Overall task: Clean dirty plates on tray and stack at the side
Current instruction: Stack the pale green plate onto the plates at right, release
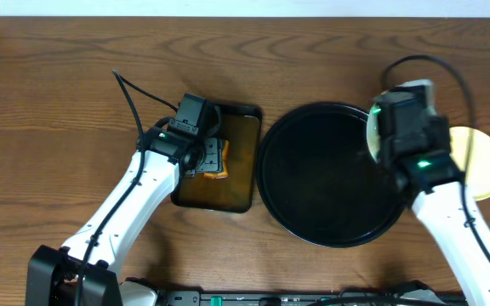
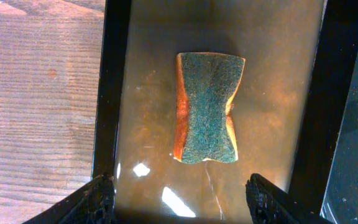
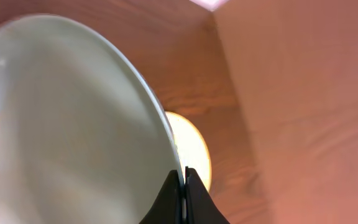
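Note:
I will next lower my right gripper toward the pale yellow plate below, to the gripper's right in the overhead view. I will level the tilted plate and release it there.
My right gripper is shut on the rim of a pale mint-white plate and holds it tilted on edge. In the overhead view this gripper and the plate are over the right rim of the round black tray. A pale yellow plate lies flat on the table right of the tray; it also shows in the right wrist view. A third plate is not in view. My left gripper is open, just above a green-and-orange sponge.
The sponge lies in a small rectangular dark brown tray, whose black rim stands just left of the black tray. Its bottom looks wet and glossy. Wooden table surrounds everything; a white wall runs along the back edge.

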{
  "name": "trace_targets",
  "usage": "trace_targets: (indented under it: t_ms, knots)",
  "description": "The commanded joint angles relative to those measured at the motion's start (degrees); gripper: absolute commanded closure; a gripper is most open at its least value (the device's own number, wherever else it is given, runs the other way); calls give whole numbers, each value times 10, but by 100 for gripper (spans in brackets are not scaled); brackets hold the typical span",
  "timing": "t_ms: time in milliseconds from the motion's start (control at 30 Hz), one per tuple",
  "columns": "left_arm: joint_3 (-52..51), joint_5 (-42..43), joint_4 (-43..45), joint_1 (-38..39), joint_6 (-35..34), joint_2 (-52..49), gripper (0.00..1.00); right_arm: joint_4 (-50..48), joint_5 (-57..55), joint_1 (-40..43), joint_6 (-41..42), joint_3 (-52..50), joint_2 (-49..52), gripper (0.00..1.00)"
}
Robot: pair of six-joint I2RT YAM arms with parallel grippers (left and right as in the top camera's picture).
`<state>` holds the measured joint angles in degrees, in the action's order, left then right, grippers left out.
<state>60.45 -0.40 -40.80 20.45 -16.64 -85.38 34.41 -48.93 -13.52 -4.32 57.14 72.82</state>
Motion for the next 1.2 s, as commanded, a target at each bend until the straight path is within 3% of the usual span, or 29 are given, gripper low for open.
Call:
trace_targets:
  t_ms: [0, 467, 667, 900, 967, 1033, 1167]
  knots:
    - [-2, -7, -3, -1, 1, 4, 31, -4, 75, 85, 104, -2, -9, 99]
    - [-2, -3, -5, -1, 1, 4, 31, -3, 195, 355, 151, -2, 70, 99]
    - [-2, -3, -8, -1, 1, 4, 31, -11, 280, 415, 167, -2, 116, 99]
    - [-2, -3, -8, -1, 1, 4, 31, -21, 291, 432, 167, -2, 126, 99]
    - [-2, -3, -8, -1, 1, 4, 31, -23, 300, 432, 167, -2, 126, 78]
    - [-2, -3, -8, -1, 1, 4, 31, -25, 332, 432, 167, -2, 125, 66]
    - [-2, -3, -8, -1, 1, 4, 31, -39, 456, 430, 138, -2, 125, 57]
